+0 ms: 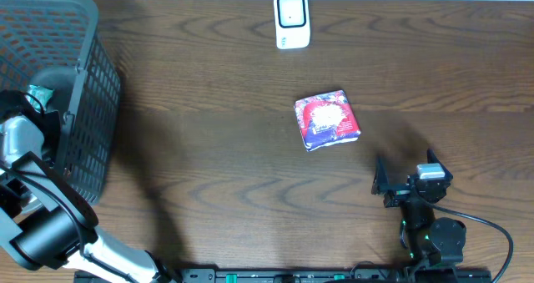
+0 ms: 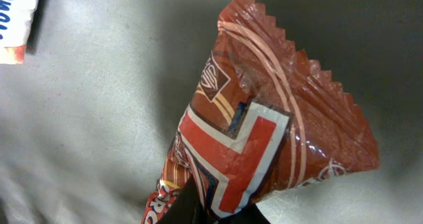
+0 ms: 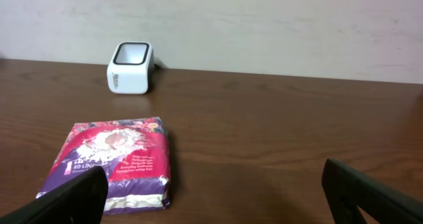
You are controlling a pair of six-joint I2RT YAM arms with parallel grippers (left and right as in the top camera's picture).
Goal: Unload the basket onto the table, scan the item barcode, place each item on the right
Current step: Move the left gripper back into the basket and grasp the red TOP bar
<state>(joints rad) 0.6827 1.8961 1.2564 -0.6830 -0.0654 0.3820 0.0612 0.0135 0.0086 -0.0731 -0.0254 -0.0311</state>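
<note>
I should next lift the red snack packet over the side of the basket with my left gripper. Then I should let go of it on the tabletop (image 1: 285,128) beside the pink packet, because that spot is clear.
A brown and red crinkled snack packet (image 2: 277,112) fills the left wrist view, lying on the grey floor of the basket. My left gripper (image 2: 221,209) is shut on the packet's lower edge, with its dark fingers pinching the wrapper. In the overhead view the left arm (image 1: 29,141) reaches down into the black mesh basket (image 1: 92,83), which hides the gripper tip. The white barcode scanner (image 1: 291,20) (image 3: 130,68) stands at the table's far edge. My right gripper (image 1: 409,179) (image 3: 221,197) rests open and holds nothing near the front right.
A pink and purple packet (image 1: 327,121) (image 3: 115,161) lies flat on the brown table between the scanner and the right gripper. Another white packet (image 2: 16,19) lies in the basket at the upper left. Something green (image 1: 38,93) shows inside the basket.
</note>
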